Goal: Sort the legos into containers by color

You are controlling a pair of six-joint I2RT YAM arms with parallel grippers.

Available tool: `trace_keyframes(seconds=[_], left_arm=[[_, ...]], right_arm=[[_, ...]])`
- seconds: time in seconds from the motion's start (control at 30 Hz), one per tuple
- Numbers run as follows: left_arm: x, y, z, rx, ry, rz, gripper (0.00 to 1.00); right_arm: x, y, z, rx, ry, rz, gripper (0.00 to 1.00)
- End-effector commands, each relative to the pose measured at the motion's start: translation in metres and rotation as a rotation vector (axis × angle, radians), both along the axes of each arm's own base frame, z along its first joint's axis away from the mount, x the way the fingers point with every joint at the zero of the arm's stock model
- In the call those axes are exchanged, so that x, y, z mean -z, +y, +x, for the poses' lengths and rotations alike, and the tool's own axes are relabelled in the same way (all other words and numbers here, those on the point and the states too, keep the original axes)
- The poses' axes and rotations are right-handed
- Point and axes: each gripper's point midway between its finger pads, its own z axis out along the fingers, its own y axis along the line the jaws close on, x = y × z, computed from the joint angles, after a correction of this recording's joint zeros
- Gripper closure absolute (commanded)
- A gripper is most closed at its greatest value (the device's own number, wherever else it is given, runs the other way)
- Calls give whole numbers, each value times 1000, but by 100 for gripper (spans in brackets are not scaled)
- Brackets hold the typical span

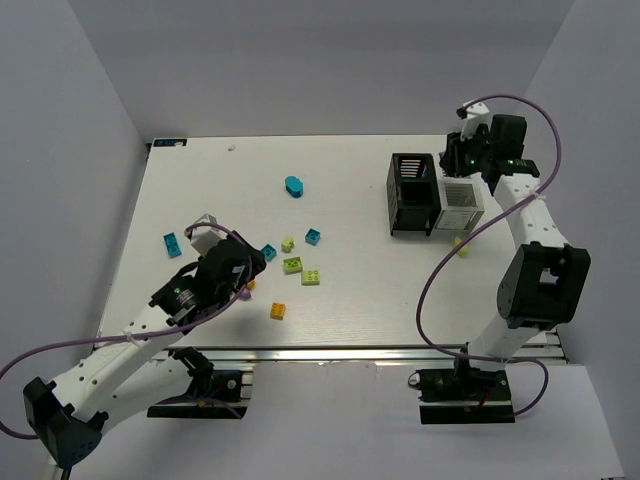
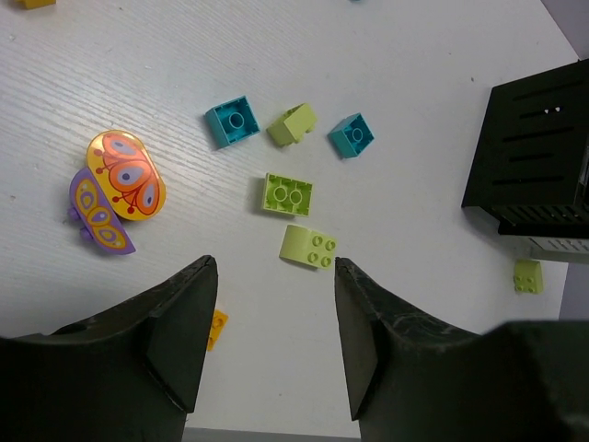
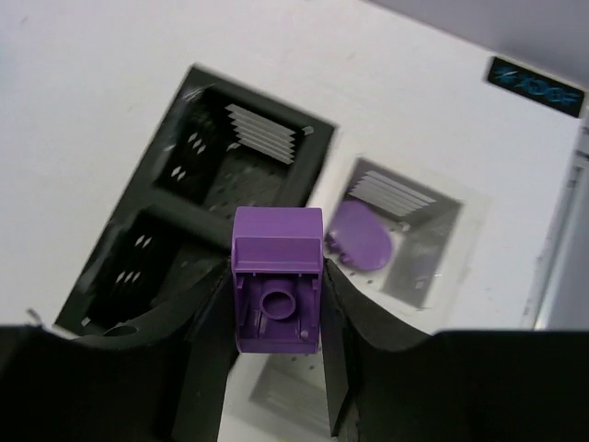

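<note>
The purple brick point(image 3: 276, 276) goes outward and down over the far section of the white tray next, and my right gripper releases it, since a purple piece lies there.
My right gripper point(image 3: 276, 304) is shut on a purple brick point(image 3: 276, 276) and holds it above the joined containers, over the seam between the black bin point(image 3: 175, 249) and the white tray point(image 3: 442, 221). A rounded purple piece point(image 3: 359, 237) lies in the tray. My left gripper point(image 2: 274, 267) is open and empty, well above the table just short of a lime brick point(image 2: 308, 247). Beyond it lie a green brick point(image 2: 287, 194), two teal bricks point(image 2: 232, 122) point(image 2: 352, 134) and another lime brick point(image 2: 293, 123). An orange butterfly piece point(image 2: 126, 174) and a purple one point(image 2: 99, 214) lie to the left.
In the top view a teal oval point(image 1: 294, 186) and a teal brick point(image 1: 173, 243) lie apart from the cluster. An orange brick point(image 1: 278, 311) sits near the front edge. A lime brick point(image 1: 460, 243) lies beside the white tray point(image 1: 460, 207). The black bin point(image 1: 412, 195) stands at the right.
</note>
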Motion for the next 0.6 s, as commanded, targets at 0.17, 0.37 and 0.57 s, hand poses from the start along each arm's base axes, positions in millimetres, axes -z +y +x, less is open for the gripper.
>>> trace_keyframes(seconds=[0.17, 0.37, 0.57], left_arm=[[-13, -8, 6, 16, -35, -41, 36], [-12, -9, 6, 17, -29, -43, 35], [-8, -12, 9, 24, -15, -37, 34]], right_arm=[[-16, -49, 66, 223, -140, 13, 99], [-7, -52, 84, 215, -151, 2, 86], [2, -52, 99, 196, -150, -1, 75]])
